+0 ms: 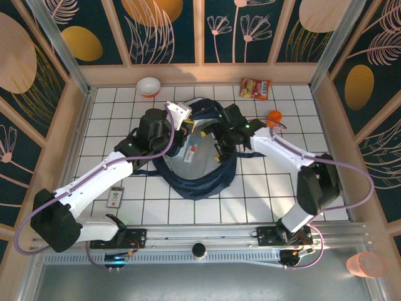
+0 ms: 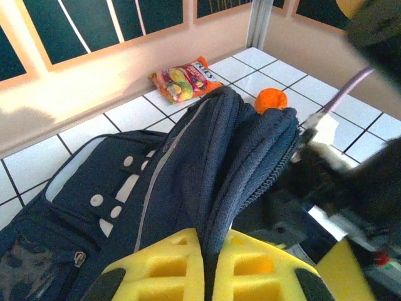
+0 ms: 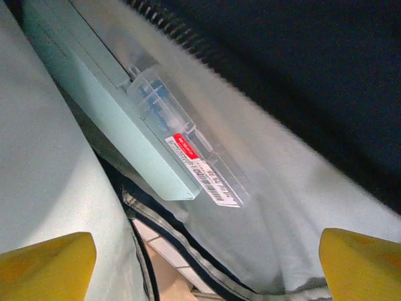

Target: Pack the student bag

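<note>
Next, my left gripper draws the fold it holds back and down onto the bag's near rim [image 1: 195, 187] and releases it, as that lies below and back of the gripper.
The navy student bag [image 1: 202, 183] lies open in the middle of the table, its grey lining [image 1: 193, 157] facing up. My left gripper [image 1: 187, 130] is shut on a fold of the bag's zipped edge [image 2: 250, 150], with the fabric pinched between the yellow pads [image 2: 169, 266]. My right gripper [image 1: 220, 148] reaches into the bag's mouth. In the right wrist view it [image 3: 203, 258] stands open, nothing between its yellow fingertips [image 3: 47, 264]. Ahead of it, inside the bag, a clear plastic case [image 3: 188, 141] with a barcode label rests against a pale green flat box [image 3: 106, 106] on the lining [image 3: 294, 207].
A small bowl [image 1: 149, 86] and a snack packet [image 1: 255, 88] sit by the back wall. An orange ball [image 1: 274, 117] lies just right of the bag. A small card [image 1: 116, 198] lies front left. Wooden walls close in the table's sides.
</note>
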`<move>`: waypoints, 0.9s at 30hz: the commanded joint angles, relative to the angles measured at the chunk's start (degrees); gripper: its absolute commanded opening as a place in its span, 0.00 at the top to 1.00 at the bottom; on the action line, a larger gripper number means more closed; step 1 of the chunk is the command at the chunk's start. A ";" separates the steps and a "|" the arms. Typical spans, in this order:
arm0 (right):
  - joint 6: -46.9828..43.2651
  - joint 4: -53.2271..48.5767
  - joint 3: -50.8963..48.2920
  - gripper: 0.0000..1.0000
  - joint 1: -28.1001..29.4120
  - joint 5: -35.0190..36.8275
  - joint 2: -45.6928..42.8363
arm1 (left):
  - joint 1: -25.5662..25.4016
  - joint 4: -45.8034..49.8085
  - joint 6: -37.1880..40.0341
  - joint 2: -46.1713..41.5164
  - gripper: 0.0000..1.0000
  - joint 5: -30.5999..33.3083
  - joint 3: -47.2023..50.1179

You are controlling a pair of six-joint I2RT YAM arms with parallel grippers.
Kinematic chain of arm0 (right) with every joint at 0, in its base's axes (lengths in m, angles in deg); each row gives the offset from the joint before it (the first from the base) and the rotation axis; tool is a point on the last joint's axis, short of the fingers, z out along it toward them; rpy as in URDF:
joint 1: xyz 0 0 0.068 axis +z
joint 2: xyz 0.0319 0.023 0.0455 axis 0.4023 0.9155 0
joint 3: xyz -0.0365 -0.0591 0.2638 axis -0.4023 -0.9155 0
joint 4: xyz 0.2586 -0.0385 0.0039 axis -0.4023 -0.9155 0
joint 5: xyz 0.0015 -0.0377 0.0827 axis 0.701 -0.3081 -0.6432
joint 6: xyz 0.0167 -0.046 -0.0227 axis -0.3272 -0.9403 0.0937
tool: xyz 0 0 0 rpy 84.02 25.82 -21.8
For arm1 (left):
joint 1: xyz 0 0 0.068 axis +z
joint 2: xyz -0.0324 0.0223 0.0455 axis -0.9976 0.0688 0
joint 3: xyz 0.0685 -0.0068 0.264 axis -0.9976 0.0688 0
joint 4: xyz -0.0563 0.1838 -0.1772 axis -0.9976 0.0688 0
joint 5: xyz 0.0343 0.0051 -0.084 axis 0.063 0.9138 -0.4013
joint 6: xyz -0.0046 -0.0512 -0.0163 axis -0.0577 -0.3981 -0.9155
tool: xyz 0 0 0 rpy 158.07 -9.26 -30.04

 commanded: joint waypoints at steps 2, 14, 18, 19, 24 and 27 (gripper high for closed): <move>1.13 -0.91 -6.83 0.09 -0.30 10.65 -11.45 | -0.13 -5.82 4.55 -1.99 1.00 -2.77 -1.43; -18.68 3.16 -15.90 0.22 -6.22 27.74 -36.41 | -4.44 5.11 37.99 2.63 0.98 -15.06 12.35; -27.25 2.71 -14.11 0.22 -8.63 26.42 -36.24 | -8.49 10.84 45.78 10.74 0.97 -10.03 12.57; -28.56 2.68 -14.05 0.22 -9.14 25.91 -36.07 | -9.00 12.03 46.92 12.34 0.97 -9.43 12.28; -31.66 3.94 -14.44 0.24 -11.23 24.32 -35.58 | -9.57 11.68 49.08 18.07 0.95 -7.66 13.01; -33.26 6.00 -15.35 0.27 -11.46 24.21 -35.74 | -9.59 11.45 48.05 19.03 0.92 -7.93 11.98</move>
